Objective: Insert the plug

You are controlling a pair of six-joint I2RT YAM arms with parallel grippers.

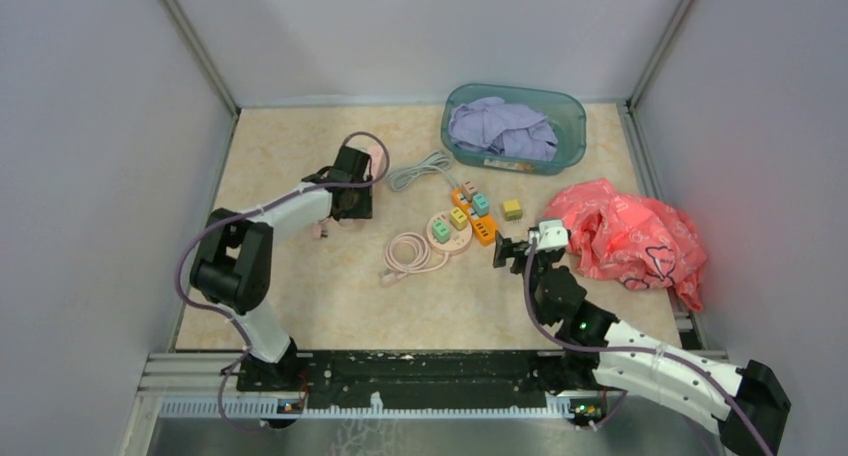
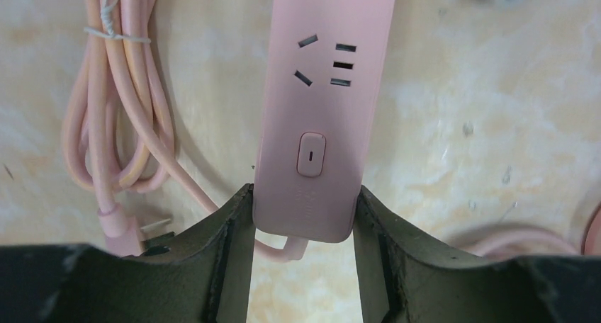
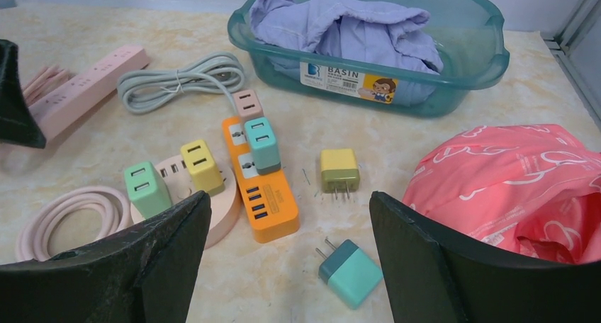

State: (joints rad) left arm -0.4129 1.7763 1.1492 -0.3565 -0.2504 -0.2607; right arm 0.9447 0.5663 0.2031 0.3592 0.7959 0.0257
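Note:
My left gripper will pull the power strip back toward the base and let go of it on the bare tabletop by the pink coil (image 1: 374, 289), because that spot is open.
A loose teal plug (image 3: 349, 272) lies on its side on the table, prongs pointing up-left, between the fingers of my right gripper (image 3: 289, 202), which is open and empty above it. A loose yellow plug (image 3: 339, 171) lies just beyond; it also shows in the top view (image 1: 512, 209). My left gripper (image 2: 305, 224) is shut on the near end of a pink power strip (image 2: 319, 110), one finger on each side. In the top view the left gripper (image 1: 350, 198) is just left of the middle and the right gripper (image 1: 512, 251) is just right of it.
An orange power strip (image 3: 268, 195) holds a teal and a pink plug. A round pink socket (image 3: 223, 213) holds a green and a yellow plug. A coiled grey cable (image 3: 177, 82), a teal basin (image 3: 461, 61) of cloth and a pink bag (image 3: 510, 181) lie around.

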